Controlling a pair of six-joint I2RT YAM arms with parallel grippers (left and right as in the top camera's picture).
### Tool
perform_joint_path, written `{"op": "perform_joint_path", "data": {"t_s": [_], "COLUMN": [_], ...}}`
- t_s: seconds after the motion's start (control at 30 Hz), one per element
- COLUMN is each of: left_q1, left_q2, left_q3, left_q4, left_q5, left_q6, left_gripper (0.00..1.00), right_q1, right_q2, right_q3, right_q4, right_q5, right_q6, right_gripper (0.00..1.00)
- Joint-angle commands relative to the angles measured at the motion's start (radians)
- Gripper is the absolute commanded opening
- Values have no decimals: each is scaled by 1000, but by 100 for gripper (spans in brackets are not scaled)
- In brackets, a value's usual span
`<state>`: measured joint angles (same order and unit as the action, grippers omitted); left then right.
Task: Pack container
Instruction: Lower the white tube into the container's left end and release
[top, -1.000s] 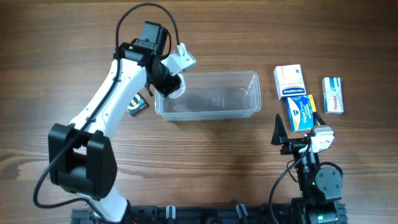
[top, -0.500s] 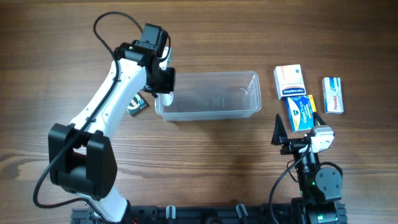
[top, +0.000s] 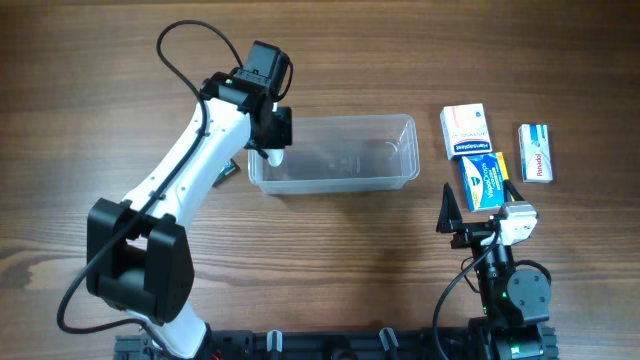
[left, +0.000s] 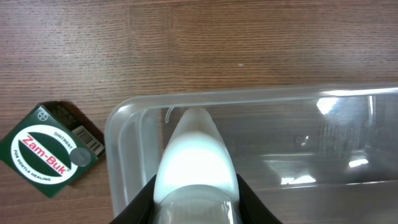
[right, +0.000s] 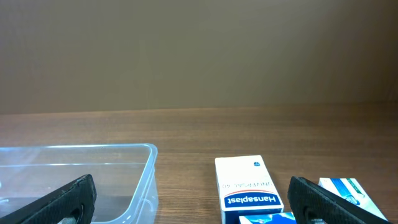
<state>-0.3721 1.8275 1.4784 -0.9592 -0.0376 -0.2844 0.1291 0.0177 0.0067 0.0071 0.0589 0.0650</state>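
Note:
My left gripper moves the white bottle down and slightly back to the container's empty end by the Zam-Buk box next, then releases it.
The clear plastic container (top: 395, 180) lies in the middle of the table, also in the left wrist view (left: 124, 118) and the right wrist view (right: 149, 152). My left gripper (top: 274, 152) is shut on a white bottle (left: 196, 162) and holds it over the container's left end, tip pointing down into it. My right gripper (top: 478, 215) is open and empty, raised near the front edge, right of the container. Its fingers (right: 193, 196) frame a white Hansaplast box (right: 249, 183).
A green Zam-Buk box (left: 50, 149) lies just left of the container, mostly hidden under my left arm in the overhead view (top: 226, 170). Right of the container lie the Hansaplast box (top: 465, 130), a blue box (top: 484, 180) and a white-blue box (top: 537, 152).
My left gripper has shifted the white bottle slightly, still over the container's left end. The right arm has not moved.

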Motion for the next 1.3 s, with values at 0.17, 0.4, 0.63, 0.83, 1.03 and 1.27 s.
{"op": "perform_joint_path", "data": {"t_s": [0.17, 0.4, 0.63, 0.83, 1.03, 1.27], "left_q1": [-10, -10, -13, -12, -13, -17], "left_q2": [3, 3, 0, -26, -90, -93], "left_q3": [-61, -140, -140, -140, -140, -140], "left_q4": [88, 149, 129, 117, 116, 84], "left_q5": [-36, -35, -35, -36, -35, -58], "left_q6": [-23, -23, -23, -23, -23, -19], "left_gripper": [4, 4, 4, 4, 4, 4], "right_q1": [0, 0, 0, 0, 0, 0], "right_q2": [-4, -4, -4, -4, -4, -4], "right_q3": [-2, -2, -2, -2, -2, -2], "right_q4": [5, 5, 5, 5, 5, 5], "right_q5": [-15, -15, -15, -15, -15, -15], "right_q6": [-11, -11, -11, -11, -11, -10], "right_gripper": [100, 100, 100, 100, 100, 100]}}
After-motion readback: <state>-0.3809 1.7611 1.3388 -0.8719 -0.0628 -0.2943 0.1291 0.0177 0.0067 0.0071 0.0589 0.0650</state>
